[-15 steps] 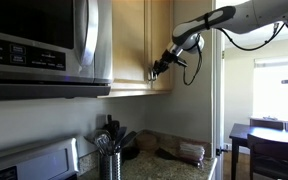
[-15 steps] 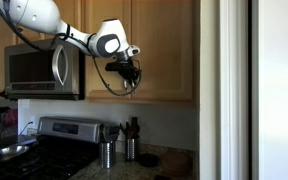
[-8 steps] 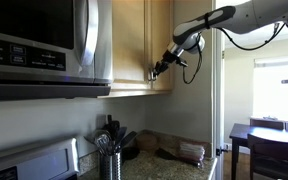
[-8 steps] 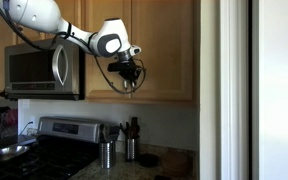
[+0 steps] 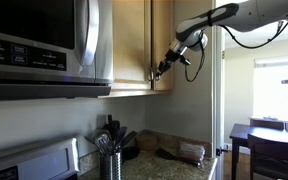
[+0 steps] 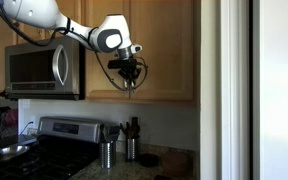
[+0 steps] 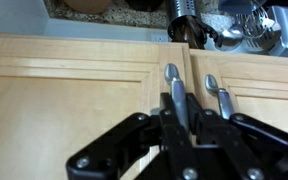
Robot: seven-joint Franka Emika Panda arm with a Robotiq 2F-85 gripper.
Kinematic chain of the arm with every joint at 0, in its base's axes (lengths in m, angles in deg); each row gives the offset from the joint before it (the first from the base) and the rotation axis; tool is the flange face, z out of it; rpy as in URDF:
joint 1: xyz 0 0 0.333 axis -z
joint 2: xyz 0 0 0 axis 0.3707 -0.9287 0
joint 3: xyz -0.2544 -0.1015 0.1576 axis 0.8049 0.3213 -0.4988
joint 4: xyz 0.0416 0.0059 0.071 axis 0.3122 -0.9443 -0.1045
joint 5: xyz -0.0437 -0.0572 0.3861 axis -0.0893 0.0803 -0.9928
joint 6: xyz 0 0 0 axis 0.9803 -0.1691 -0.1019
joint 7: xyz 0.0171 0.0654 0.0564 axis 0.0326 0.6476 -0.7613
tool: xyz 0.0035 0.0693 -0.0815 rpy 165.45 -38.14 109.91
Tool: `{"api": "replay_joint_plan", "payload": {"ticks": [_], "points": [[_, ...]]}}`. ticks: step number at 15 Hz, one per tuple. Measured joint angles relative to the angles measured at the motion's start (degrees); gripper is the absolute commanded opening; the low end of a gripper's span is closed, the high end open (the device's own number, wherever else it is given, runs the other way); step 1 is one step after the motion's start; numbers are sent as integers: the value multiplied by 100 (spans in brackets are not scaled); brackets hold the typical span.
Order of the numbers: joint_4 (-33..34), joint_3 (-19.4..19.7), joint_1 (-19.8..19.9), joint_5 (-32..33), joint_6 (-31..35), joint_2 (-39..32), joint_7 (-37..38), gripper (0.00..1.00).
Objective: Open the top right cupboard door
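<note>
The door swings with my gripper as it turns and draws back from the cupboard next, then releases the silver bar handle (image 7: 171,78), since that handle sits between its fingers.
The top right cupboard door (image 6: 166,50) is a light maple door with a recessed panel, and it looks just ajar. It also shows in an exterior view (image 5: 162,40) and, upside down, in the wrist view (image 7: 64,110). Its silver bar handle (image 7: 171,78) sits between my gripper's fingers. My gripper (image 7: 181,120) is shut on that handle, near the door's lower edge in both exterior views (image 6: 131,80) (image 5: 160,69). The twin door (image 7: 274,100) with its own handle (image 7: 215,92) is right beside it.
A steel-and-black microwave (image 6: 39,68) hangs beside the cupboards, also seen in an exterior view (image 5: 44,40). Below are a stove (image 6: 54,135), utensil holders (image 6: 106,152) and a cluttered counter (image 5: 174,155). A wall edge (image 6: 224,90) stands past the cupboard.
My gripper and wrist have shifted very slightly away from the cupboard at the handle. The door looks slightly moved.
</note>
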Motion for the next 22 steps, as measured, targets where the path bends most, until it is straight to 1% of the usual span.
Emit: {"api": "replay_joint_plan", "payload": {"ticks": [4, 10, 13, 16, 19, 20, 21, 22], "points": [[-56, 68, 50, 165, -457, 201, -4, 9], [-125, 302, 87, 559, -1234, 528, 4, 9], [-168, 430, 189, 768, -1588, 687, 6, 9], [-184, 631, 297, 965, -2163, 894, -4, 9], [-208, 877, 502, 1282, -2627, 1077, -6, 9], [-231, 953, 576, 1395, -2737, 1136, -26, 41], [-258, 1020, 648, 1501, -2794, 1192, -43, 42], [-282, 1079, 714, 1619, -2815, 1232, -48, 47]]}}
